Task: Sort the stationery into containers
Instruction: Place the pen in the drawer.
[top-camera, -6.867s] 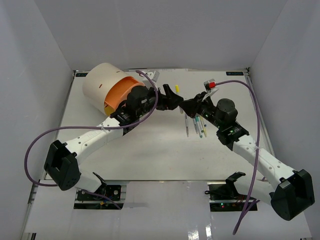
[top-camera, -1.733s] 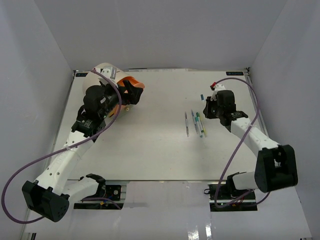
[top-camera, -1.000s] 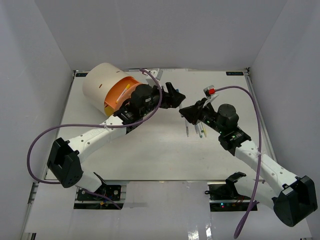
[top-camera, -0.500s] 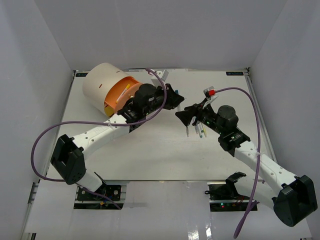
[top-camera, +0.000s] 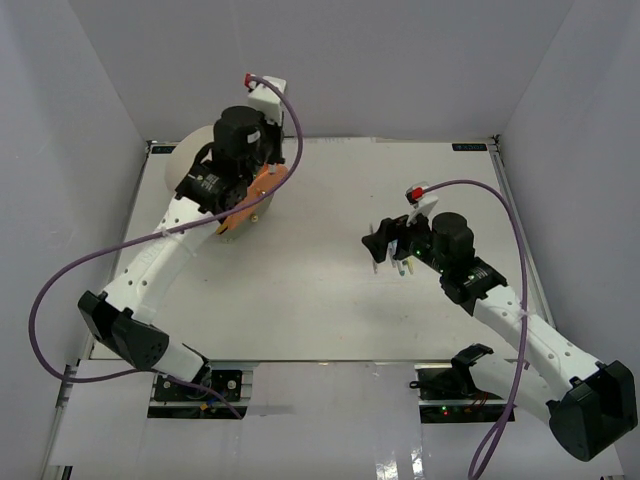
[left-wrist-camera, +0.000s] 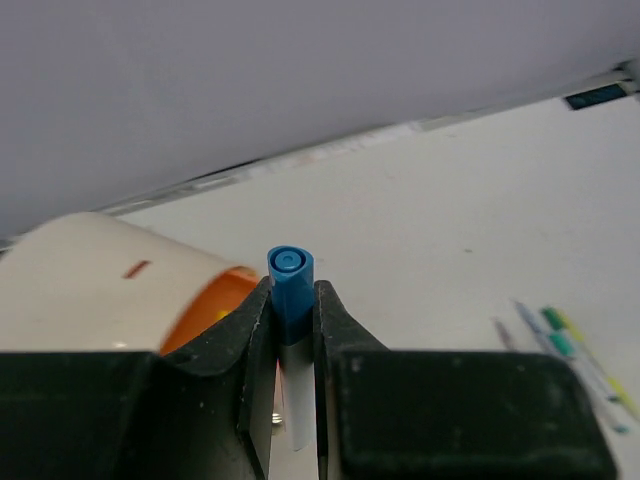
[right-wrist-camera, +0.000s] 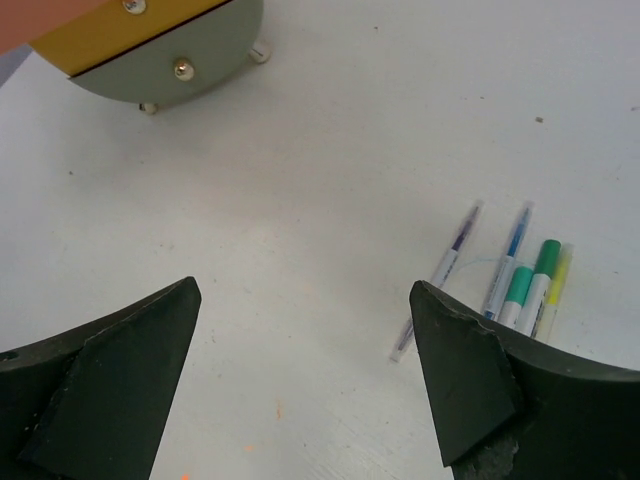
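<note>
I should move my left gripper over the pulled-out orange drawer (top-camera: 265, 180) (left-wrist-camera: 217, 303) and down to release the pen, since the drawer is below and left in the wrist view.
My left gripper (left-wrist-camera: 291, 300) is shut on a white pen with a blue cap (left-wrist-camera: 290, 272), which stands upright between the fingers. In the top view the left arm is raised over the cream organizer (top-camera: 185, 172), whose orange drawer (top-camera: 264, 184) stands pulled out. My right gripper (right-wrist-camera: 305, 292) (top-camera: 379, 245) is open and holds nothing. It hovers over the table just left of several pens: a purple one (right-wrist-camera: 452, 248), a blue one (right-wrist-camera: 510, 252), a green one (right-wrist-camera: 530, 284) and a yellow one (right-wrist-camera: 556, 288). In the top view it covers most of them.
The organizer's round face (right-wrist-camera: 190, 45) with a yellow band and brass knobs shows at the top left of the right wrist view. White walls enclose the table on three sides. A purple cable loops from each arm.
The grippers were meeting at mid table. The left arm has since swung back and up over the organizer; the right gripper has opened wide and drawn back over the pens.
</note>
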